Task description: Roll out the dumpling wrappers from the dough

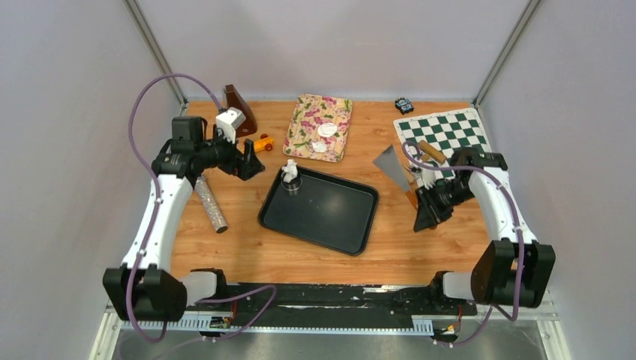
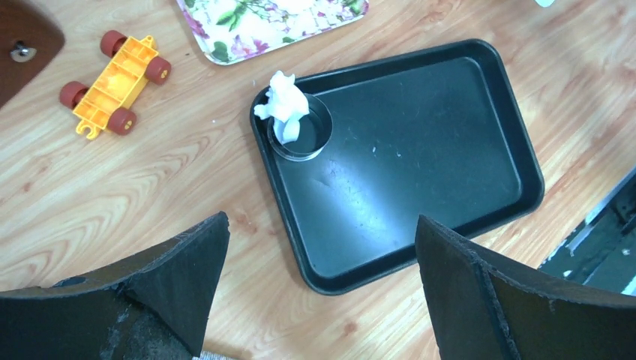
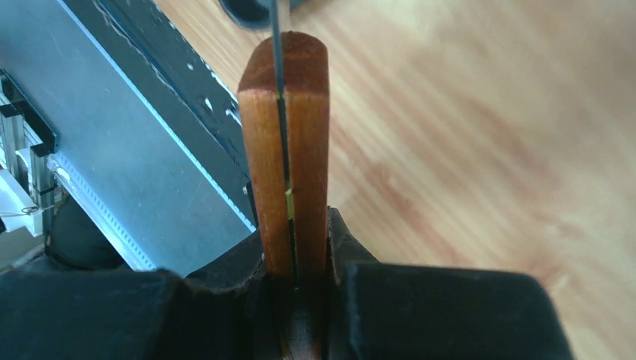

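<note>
My right gripper will next move down and back and release the scraper's handle on the bare near tabletop, which is clear below it and toward my base.
Two white spots of lamp glare show on the floral tray (image 1: 306, 112) at the back. A white lump of dough (image 2: 283, 105) sticks up out of the clear ring cutter (image 2: 309, 142), which stands in the far left corner of the black tray (image 2: 420, 135). My left gripper (image 2: 321, 219) hangs open to the left of the tray with nothing between its fingers (image 2: 180, 270). To the right of the tray, my right gripper (image 3: 292, 255) is shut on the wooden handle (image 3: 289, 150) of a scraper, whose grey blade (image 1: 391, 166) points towards the back.
A glittery silver tube (image 1: 211, 204) lies left of the black tray, under the left arm. A yellow toy car (image 2: 115, 82) and a brown wooden object (image 1: 238, 109) sit at the back left. A chessboard (image 1: 442, 133) covers the back right, a small black item (image 1: 404, 104) behind it.
</note>
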`<state>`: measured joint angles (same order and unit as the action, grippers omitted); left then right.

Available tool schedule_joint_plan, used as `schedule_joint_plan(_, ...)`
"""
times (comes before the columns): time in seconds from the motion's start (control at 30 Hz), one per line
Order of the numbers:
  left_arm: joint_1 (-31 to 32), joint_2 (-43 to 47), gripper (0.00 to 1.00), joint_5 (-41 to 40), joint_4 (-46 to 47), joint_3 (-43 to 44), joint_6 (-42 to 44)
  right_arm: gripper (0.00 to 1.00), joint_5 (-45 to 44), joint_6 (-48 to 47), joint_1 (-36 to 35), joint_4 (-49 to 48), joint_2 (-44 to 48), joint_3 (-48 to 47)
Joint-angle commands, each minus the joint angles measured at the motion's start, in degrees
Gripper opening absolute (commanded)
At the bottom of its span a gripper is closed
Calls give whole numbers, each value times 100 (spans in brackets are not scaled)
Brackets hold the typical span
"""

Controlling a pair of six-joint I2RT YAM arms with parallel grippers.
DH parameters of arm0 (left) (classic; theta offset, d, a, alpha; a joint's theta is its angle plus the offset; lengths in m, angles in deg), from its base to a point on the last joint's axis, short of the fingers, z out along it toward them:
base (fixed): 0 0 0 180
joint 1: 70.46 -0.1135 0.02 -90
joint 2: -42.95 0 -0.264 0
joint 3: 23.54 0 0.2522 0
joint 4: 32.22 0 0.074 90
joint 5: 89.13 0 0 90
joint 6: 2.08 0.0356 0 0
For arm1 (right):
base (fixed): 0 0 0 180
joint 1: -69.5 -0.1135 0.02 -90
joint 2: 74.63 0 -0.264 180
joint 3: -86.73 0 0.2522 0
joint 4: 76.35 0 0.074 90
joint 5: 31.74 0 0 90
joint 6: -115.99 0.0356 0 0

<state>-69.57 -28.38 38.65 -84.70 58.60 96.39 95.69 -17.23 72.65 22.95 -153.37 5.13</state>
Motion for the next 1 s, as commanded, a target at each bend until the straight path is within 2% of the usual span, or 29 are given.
schedule_joint_plan(0.0,-1,982,100,-259,-416,-459,648,0,-253,-594,644,-500,693,1097)
schedule_joint_plan(0.1,-1,1518,100,-339,-352,-720,873,0,-797,-859,1103,-867,670,1802)
schedule_joint_plan(0.2,-1,1598,100,-281,-608,-800,1112,1,-1029,-1047,1343,-1166,290,2183)
schedule_joint_plan(0.43,-1,1771,100,-319,-694,-1073,1264,8,-1126,-892,1498,-1454,-814,2029)
schedule_joint_plan(0.7,-1,2109,100,-436,-820,-1163,1393,29,-1810,-446,1503,-2101,-1078,2142)
schedule_joint_plan(0.97,-1,2330,100,-735,-874,-1183,1371,58,-2388,-159,1504,-2258,-270,2175)
